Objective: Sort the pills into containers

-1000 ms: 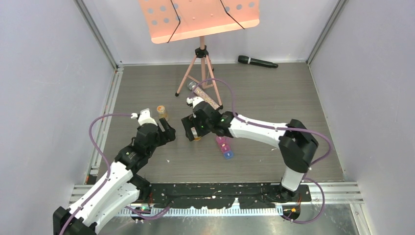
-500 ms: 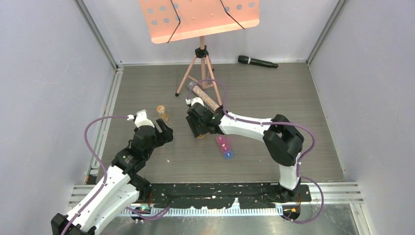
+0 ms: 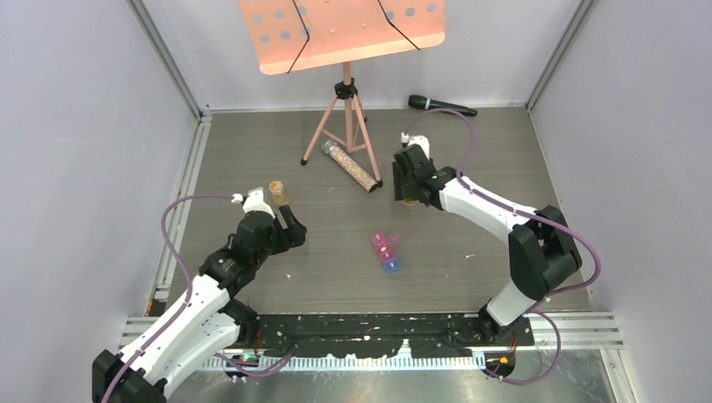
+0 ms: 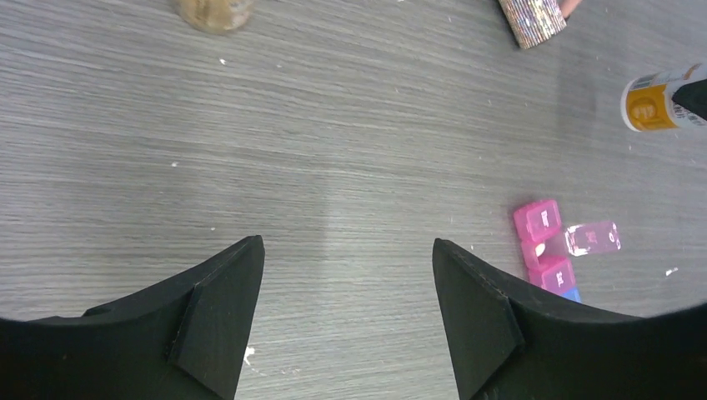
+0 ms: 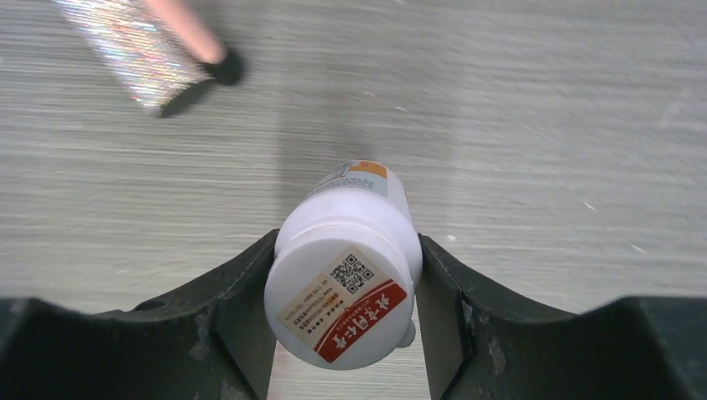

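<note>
My right gripper eases down next, away from the glitter-filled tube, until the base of the white-capped orange pill bottle (image 5: 346, 275) meets the tabletop, as the bottle hangs above bare table.
The containers (image 3: 385, 250) are a small pink, purple and blue pill-box strip lying mid-table; in the left wrist view the containers (image 4: 549, 242) have one clear pink lid (image 4: 593, 238) flipped open, and a pale speck shows in that compartment. My right gripper (image 3: 409, 186) is shut on a white-capped orange pill bottle (image 5: 346, 275) with a white label, held above the table behind and to the right of the strip. The same bottle (image 4: 659, 104) appears in the left wrist view. Loose pills are not visible. My left gripper (image 4: 343, 243) hangs open and empty, left of the strip.
A small amber vial (image 3: 276, 193) stands beside the left wrist. A long glitter-filled tube (image 3: 351, 166) lies by the feet of the pink music stand (image 3: 344, 109). A black microphone (image 3: 441, 106) lies at the back right. Walls enclose three sides.
My right gripper closed on the white-capped orange bottle just left of the strip and carried it up to the back right. The left arm shifted only slightly.
</note>
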Controlling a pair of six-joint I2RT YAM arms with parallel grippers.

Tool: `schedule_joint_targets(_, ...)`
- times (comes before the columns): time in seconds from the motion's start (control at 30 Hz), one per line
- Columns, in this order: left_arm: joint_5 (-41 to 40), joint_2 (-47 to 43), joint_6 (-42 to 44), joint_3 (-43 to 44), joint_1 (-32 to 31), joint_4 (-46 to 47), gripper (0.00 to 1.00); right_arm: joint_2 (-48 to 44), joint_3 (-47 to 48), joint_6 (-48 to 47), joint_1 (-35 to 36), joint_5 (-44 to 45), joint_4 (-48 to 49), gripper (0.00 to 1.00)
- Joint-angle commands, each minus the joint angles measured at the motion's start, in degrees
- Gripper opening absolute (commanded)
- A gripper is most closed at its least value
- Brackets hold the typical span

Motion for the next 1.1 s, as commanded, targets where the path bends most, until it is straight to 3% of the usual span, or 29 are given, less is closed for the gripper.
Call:
schedule_joint_targets(0.0, 6.8, 2.2, 0.6, 1.2, 0.3, 5.5, 0.77, -1.9, -4.4, -0.5, -4.5, -0.5, 2.5, 0.36)
schedule_joint_targets(0.1, 9.2, 3.8, 0.8, 0.7, 0.2, 7.5, 0.83, -1.0, -5.7, -0.9, -7.9, -1.6, 3.4, 0.37)
schedule_joint_targets(0.2, 10.6, 4.7, 2.1, 0.6, 0.2, 8.2, 0.99, -0.1, -6.2, -0.4, -9.3, -2.6, 3.8, 0.39)
schedule_joint_targets(0.27, 10.7, 4.8, 2.9, 0.4, 0.2, 8.3, 0.99, 0.0, -6.4, 0.4, -9.6, -2.8, 4.0, 0.42)
schedule_joint_targets(0.33, 10.6, 4.9, 3.6, 0.2, 0.2, 8.3, 0.99, -0.1, -6.7, 0.8, -9.7, -2.7, 4.1, 0.51)
schedule_joint_targets(0.47, 11.0, 5.6, 4.1, 0.2, 0.2, 8.3, 0.99, -1.1, -6.9, 0.9, -9.7, -2.8, 3.5, 0.79)
schedule_joint_targets(0.67, 15.8, 8.9, 3.1, 0.5, 0.2, 10.7, 0.99, -3.9, -5.9, 1.4, -10.2, -3.9, 0.5, 0.93)
schedule_joint_targets(0.9, 22.4, 14.2, -2.4, -0.3, 0.2, 18.0, 0.89, -15.2, -10.3, 3.1, -11.2, -6.2, -0.6, 0.96)
schedule_joint_targets(1.07, 26.6, 20.7, -7.1, -1.1, -0.1, 25.9, 0.84, -23.6, -14.7, 6.0, -12.6, -8.8, -3.3, 0.86)
